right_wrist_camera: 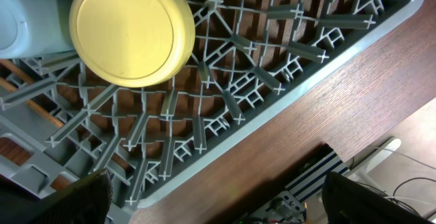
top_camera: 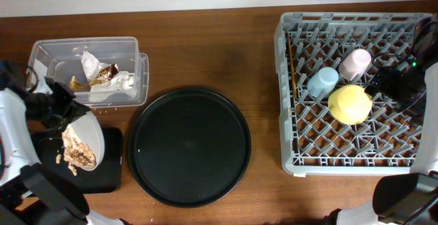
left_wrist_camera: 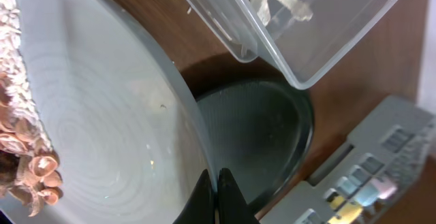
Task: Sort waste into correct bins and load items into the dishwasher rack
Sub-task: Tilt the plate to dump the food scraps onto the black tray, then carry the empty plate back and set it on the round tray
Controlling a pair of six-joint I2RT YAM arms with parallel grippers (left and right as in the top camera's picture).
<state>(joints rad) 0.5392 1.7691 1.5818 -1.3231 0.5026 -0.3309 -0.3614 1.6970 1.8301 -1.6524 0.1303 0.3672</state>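
Observation:
I will move my left gripper to the right in the overhead view and down next, bring the plate (top_camera: 92, 137) over the large round black tray (top_camera: 190, 147), and release it there, as the bottom of the tray is empty.
My left gripper (top_camera: 67, 110) (left_wrist_camera: 216, 195) is shut on the rim of the pale grey plate (top_camera: 92, 137) (left_wrist_camera: 109, 115). It holds the plate tilted over the shallow black tray (top_camera: 109, 174). Beige-brown food scraps (top_camera: 78, 154) (left_wrist_camera: 20, 135) sit at the plate's low edge. The clear tub (top_camera: 130, 50) (left_wrist_camera: 327, 33) holds crumpled white paper (top_camera: 116, 85) and a brown-gold wrapper (top_camera: 101, 74). At the right, the grey rack (top_camera: 342, 158) (right_wrist_camera: 272, 88) carries a blue cup (top_camera: 321, 81) (right_wrist_camera: 27, 20), a pink cup (top_camera: 354, 62), an upturned yellow bowl (top_camera: 350, 104) (right_wrist_camera: 133, 30) and chopsticks (top_camera: 291, 64). My right gripper (top_camera: 400, 81) (right_wrist_camera: 218, 200) hangs open above the rack's right side, holding nothing.
A large round black tray (top_camera: 189, 146) (left_wrist_camera: 266, 135) lies between the bins and the rack. A few crumbs lie on the wood by the tub. The rack's front and right pegs stand bare.

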